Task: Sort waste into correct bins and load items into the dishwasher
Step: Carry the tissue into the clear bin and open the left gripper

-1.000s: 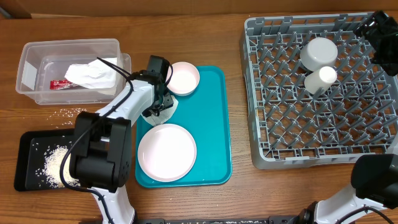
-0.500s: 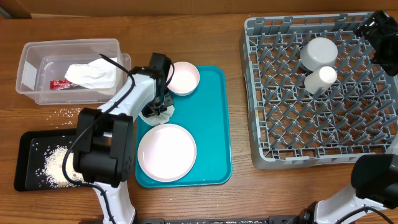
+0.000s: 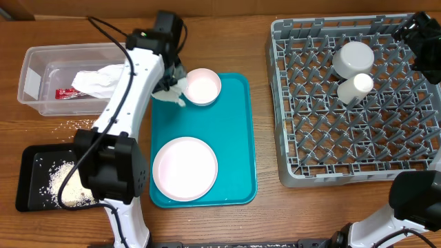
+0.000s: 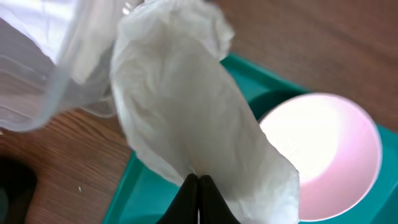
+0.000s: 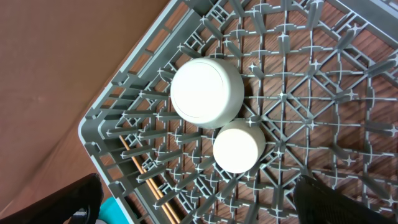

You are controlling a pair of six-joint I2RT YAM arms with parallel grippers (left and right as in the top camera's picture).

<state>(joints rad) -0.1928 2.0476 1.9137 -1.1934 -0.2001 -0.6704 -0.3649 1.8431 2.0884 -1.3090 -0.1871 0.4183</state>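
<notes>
The clear tub already holds another napkin, so next my left gripper will go left in the overhead view over that tub and release the crumpled napkin [image 3: 173,91].
My left gripper [image 4: 199,181] is shut on a crumpled white napkin [image 4: 186,106], which hangs from it. In the overhead view the napkin [image 3: 173,91] hangs over the teal tray's back left corner, between the clear tub [image 3: 34,62] and the small pink bowl [image 3: 203,87]. The tub holds another white napkin [image 3: 100,81] and a red wrapper [image 3: 67,93]. The large pink plate [image 3: 185,167] lies on the tray's near part. My right gripper [image 5: 198,183] stands open over the grey dish rack [image 3: 296,158], above an upturned bowl [image 5: 205,92], a whitish cup [image 5: 239,146] and chopsticks [image 5: 149,180].
The teal tray [image 3: 238,138] lies mid-table. A black tray [image 3: 27,162] with a heap of rice sits at the front left, and loose grains [image 3: 79,125] dot the wood beside the tub. My left arm [image 3: 131,89] stretches over the tub's right end.
My left gripper closed on the napkin at the tray's left edge and lifted it up and back toward the tub. The right arm has not moved.
</notes>
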